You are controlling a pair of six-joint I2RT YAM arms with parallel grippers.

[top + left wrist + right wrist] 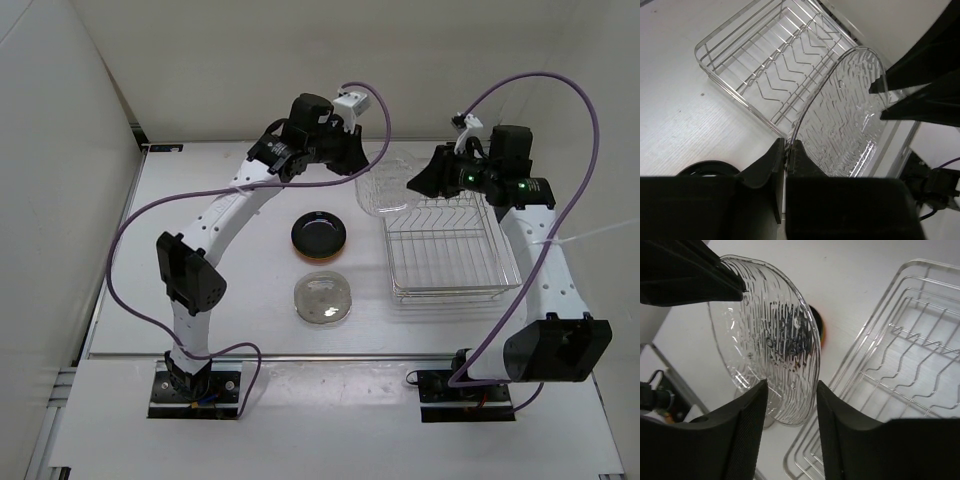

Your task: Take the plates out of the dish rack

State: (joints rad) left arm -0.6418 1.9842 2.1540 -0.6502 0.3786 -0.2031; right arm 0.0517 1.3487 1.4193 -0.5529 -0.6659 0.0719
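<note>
The clear ribbed plate (pixel 385 186) and the second clear round dish (pixel 323 298) are both clear, so next I need to move my left gripper back and down over that dish to release the plate.
A clear ribbed plate (pixel 385 186) is held above the table, over the dish rack's far left corner. My left gripper (pixel 788 150) is shut on its rim; in the top view the left gripper (pixel 362 160) is at the plate's far left side. My right gripper (pixel 790 395) is open, its fingers on either side of the plate's (pixel 765 340) opposite rim without closing on it. The silver wire dish rack (pixel 447 291) holds no plates. A black plate (pixel 319 233) lies on an orange plate (pixel 301 248) on the table. No lime green plate shows.
A second clear round dish (pixel 323 299) lies on the table in front of the black plate. The rack (pixel 740 60) sits right of centre. White walls close the table at left and back.
</note>
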